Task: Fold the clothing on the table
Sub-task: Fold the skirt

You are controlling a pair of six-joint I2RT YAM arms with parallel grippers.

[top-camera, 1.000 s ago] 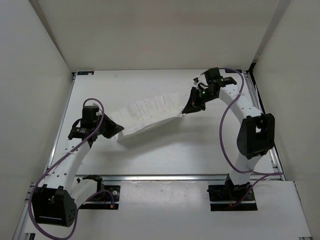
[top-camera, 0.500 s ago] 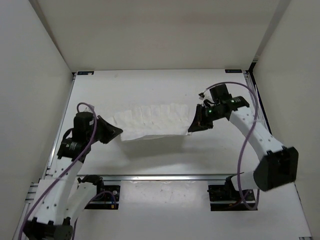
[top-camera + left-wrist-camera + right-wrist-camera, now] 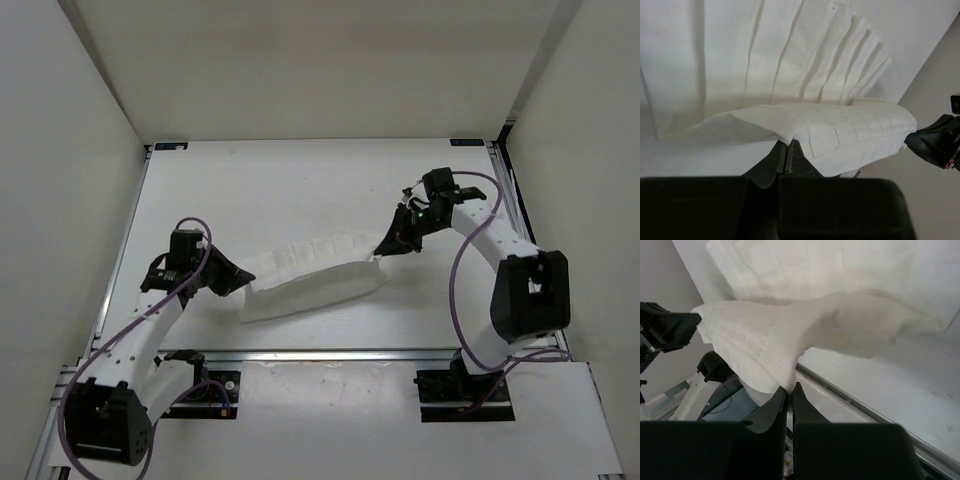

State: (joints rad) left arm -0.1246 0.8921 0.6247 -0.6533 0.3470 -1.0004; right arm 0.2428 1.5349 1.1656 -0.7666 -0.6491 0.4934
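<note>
The part of the clothing at its pinched end lies uncovered, so my left gripper will carry that end outward over the flat ribbed clothing beyond it and release it there.
The clothing (image 3: 312, 272), a white ribbed garment, hangs as a long band between both grippers above the table (image 3: 300, 180), its lower edge drooping toward the near side. My left gripper (image 3: 240, 279) is shut on its left end; the wrist view shows the cloth (image 3: 840, 130) pinched at the fingertips (image 3: 788, 145), with more of the garment spread flat beyond. My right gripper (image 3: 380, 250) is shut on the right end, and in its wrist view the fabric (image 3: 770, 340) drapes from the closed tips (image 3: 790, 388).
White side walls (image 3: 70, 150) close in the table on the left, right and back. Metal rails (image 3: 330, 353) run along the near edge by the arm bases (image 3: 465, 385). Purple cables (image 3: 455, 280) loop off both arms.
Both grippers have carried the clothing toward the near side and lowered it; the band now sags in a fold where it was stretched flatter half a second ago.
</note>
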